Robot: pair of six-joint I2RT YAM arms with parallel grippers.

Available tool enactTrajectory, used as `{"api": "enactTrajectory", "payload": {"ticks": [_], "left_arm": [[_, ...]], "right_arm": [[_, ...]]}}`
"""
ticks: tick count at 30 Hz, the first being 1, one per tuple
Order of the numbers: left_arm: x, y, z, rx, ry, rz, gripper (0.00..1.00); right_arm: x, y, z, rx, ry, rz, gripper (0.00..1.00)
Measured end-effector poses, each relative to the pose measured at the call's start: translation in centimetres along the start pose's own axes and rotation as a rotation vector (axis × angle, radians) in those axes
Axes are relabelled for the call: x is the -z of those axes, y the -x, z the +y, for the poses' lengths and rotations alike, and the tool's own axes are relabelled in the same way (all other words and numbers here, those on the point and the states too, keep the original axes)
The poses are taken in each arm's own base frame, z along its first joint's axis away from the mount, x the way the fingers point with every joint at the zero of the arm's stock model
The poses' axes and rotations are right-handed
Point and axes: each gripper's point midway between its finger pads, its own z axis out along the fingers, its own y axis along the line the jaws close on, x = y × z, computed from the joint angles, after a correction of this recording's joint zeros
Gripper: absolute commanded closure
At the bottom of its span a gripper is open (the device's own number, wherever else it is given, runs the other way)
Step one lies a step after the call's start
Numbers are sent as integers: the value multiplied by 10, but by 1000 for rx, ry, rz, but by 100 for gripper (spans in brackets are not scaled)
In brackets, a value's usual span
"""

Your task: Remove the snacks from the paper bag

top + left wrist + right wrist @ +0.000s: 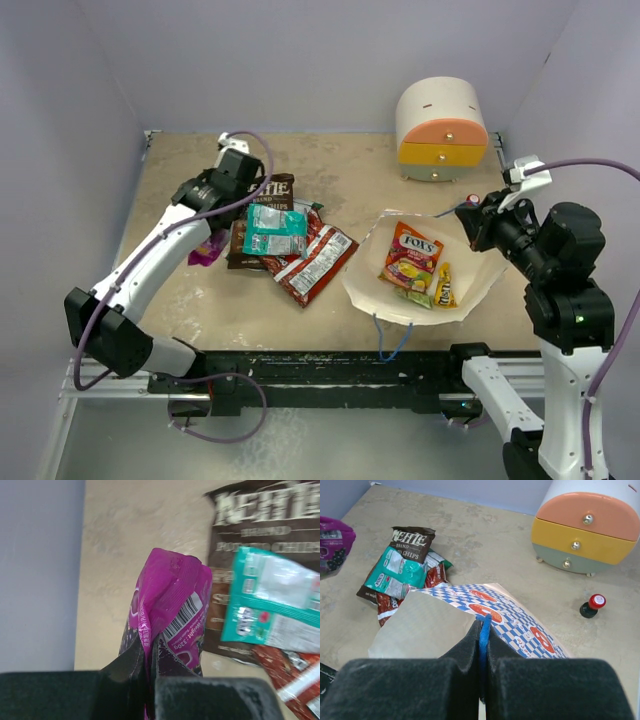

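Note:
The robot should next lower the magenta packet (pixel 170 600) in its left gripper onto the open spot below, beside the brown Kettle bag, and let go of the packet.
The paper bag (pixel 372 275) lies open at centre right, its blue checked outside in the right wrist view (pixel 515 622). Inside lie an orange packet (pixel 412 254), a yellow one (pixel 444 287) and a green one (pixel 418 297). My right gripper (pixel 484 630) is shut on the bag's blue string handle (pixel 484 632), holding the far rim up. My left gripper (pixel 149 647) is shut on a magenta packet (pixel 170 600), above the table left of the pile (pixel 208 247). The pile holds the brown Kettle bag (pixel 266 190), a teal packet (pixel 276 231) and red-and-white packets (pixel 315 265).
A cream domed mini cabinet (pixel 441 128) with orange and yellow drawers stands at the back right. A small red-capped object (pixel 592 605) sits beside it. Purple walls close in the table on the left, back and right.

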Motion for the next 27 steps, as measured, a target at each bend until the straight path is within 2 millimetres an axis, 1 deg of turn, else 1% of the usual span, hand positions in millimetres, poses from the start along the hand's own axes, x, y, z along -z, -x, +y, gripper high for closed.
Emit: {"api": "enactTrajectory", "payload": {"ticks": [2,3,6,9,13,14,15,16,17,18,19,21,23,24,25,26,27], "left_arm": [[-19,-18,19,42,61,57,100],[-27,-25,25,58,80,79,100],[-46,-39,37,112,122,129,100],[-69,-42,35,127,146,150,100],[-99,-49,17,112,144,182,100],[-104,-51,11,112,135,192,97],[-107,-53,7,116,123,201,85],[-109,-55,1,121,101,210,76],[-109,-56,-4,132,75,216,67],[-108,-56,-8,143,52,219,54],[-106,-55,-14,164,19,221,48],[-98,-54,-29,221,-78,221,40],[-83,-56,-40,278,-171,221,35],[-72,-58,-44,307,-220,221,33],[-61,-59,-47,331,-258,218,28],[-46,-59,-49,366,-309,206,21],[-35,-57,-50,387,-347,195,20]], "right_arm": [[-1,-1,0,-3,0,11,100],[-1,-2,0,-5,0,17,100],[-1,-2,0,-7,0,24,100],[2,2,1,-5,1,18,100],[5,6,2,-2,5,7,100],[5,6,3,-3,7,7,100],[6,6,3,-3,8,9,100],[6,6,3,-3,9,9,100],[6,5,3,-4,9,9,100],[6,5,3,-4,9,9,100],[6,6,4,-4,9,8,100],[7,6,4,-7,9,5,100],[9,6,5,-11,12,-1,100],[10,6,6,-14,13,-4,100],[11,5,6,-16,14,-5,100],[11,5,7,-17,16,-8,100],[12,5,8,-18,18,-9,100]]}}
